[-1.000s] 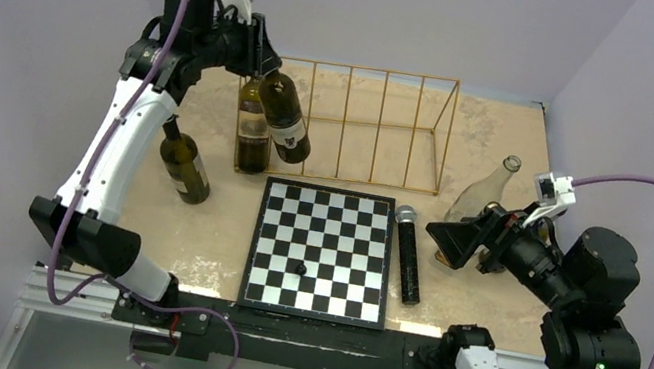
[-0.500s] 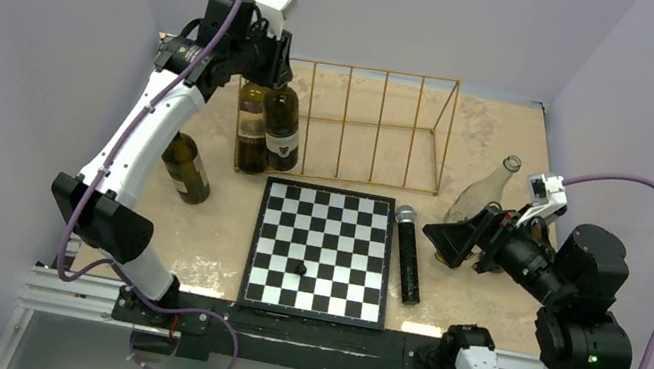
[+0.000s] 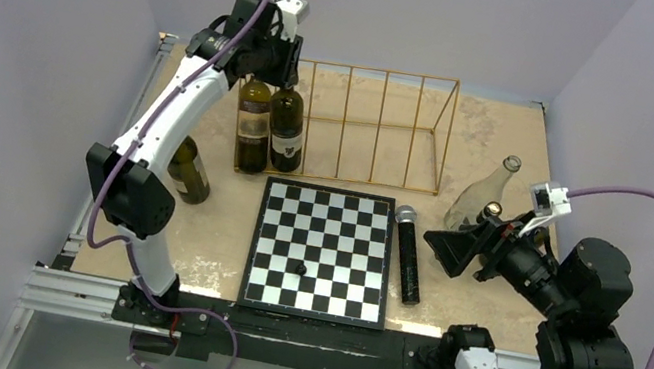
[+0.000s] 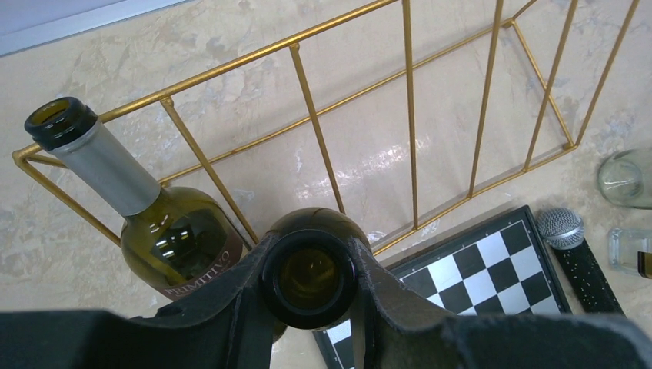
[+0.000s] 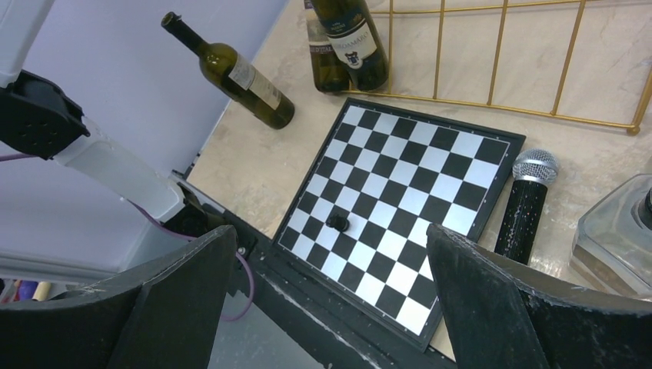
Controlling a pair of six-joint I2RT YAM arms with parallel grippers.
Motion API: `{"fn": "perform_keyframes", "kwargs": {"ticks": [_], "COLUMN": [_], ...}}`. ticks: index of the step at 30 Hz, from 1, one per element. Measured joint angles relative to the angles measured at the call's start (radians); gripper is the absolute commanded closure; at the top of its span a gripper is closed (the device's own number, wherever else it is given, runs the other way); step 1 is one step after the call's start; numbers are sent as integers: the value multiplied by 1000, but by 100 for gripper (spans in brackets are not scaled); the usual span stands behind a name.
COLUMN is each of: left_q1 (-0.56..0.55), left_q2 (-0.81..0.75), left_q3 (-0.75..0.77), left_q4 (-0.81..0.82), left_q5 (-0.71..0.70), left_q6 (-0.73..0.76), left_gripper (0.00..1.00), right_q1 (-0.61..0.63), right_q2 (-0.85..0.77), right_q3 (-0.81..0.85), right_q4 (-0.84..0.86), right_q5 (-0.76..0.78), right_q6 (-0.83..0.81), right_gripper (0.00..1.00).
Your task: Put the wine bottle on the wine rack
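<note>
The bottle's neck still stands short of the bar, so the robot will bring its left gripper outward toward the rack's top bar (image 3: 309, 62) (image 4: 231, 74), then down, and release the bottle.
The gold wire wine rack (image 3: 379, 128) stands at the back of the table and fills the left wrist view (image 4: 407, 115). My left gripper (image 3: 282, 60) is shut on the neck of a dark wine bottle (image 3: 287, 132). It holds the bottle upright at the rack's left end, right beside another dark bottle (image 3: 253, 126). In the left wrist view my fingers clamp the bottle's mouth (image 4: 309, 278), with the "Primitivo" bottle (image 4: 177, 238) to the left. Whether the held bottle's base rests down is hidden. My right gripper (image 3: 442, 244) is open and empty above the table's right side.
A third dark bottle (image 3: 189, 168) stands upright left of the rack, partly behind my left arm. A chessboard (image 3: 322, 250) with one black piece (image 3: 298, 267) lies in the middle. A black microphone (image 3: 408, 255) lies right of it. A clear glass bottle (image 3: 484, 192) stands by my right gripper.
My left arm carried the bottle right and down, turning it from tilted to upright beside the other bottle at the rack's left end. The right arm barely moved.
</note>
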Motion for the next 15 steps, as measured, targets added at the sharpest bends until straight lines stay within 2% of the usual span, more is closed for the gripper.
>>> {"fn": "perform_keyframes", "kwargs": {"ticks": [15], "left_q1": [0], "left_q2": [105], "left_q3": [117], "left_q4": [-98], "left_q5": [-10], "left_q6": [1], "left_gripper": [100], "right_q1": [0], "right_q2": [-5], "right_q3": [-19], "right_q4": [0], "right_q5": [2], "right_q6": [0], "right_gripper": [1]}}
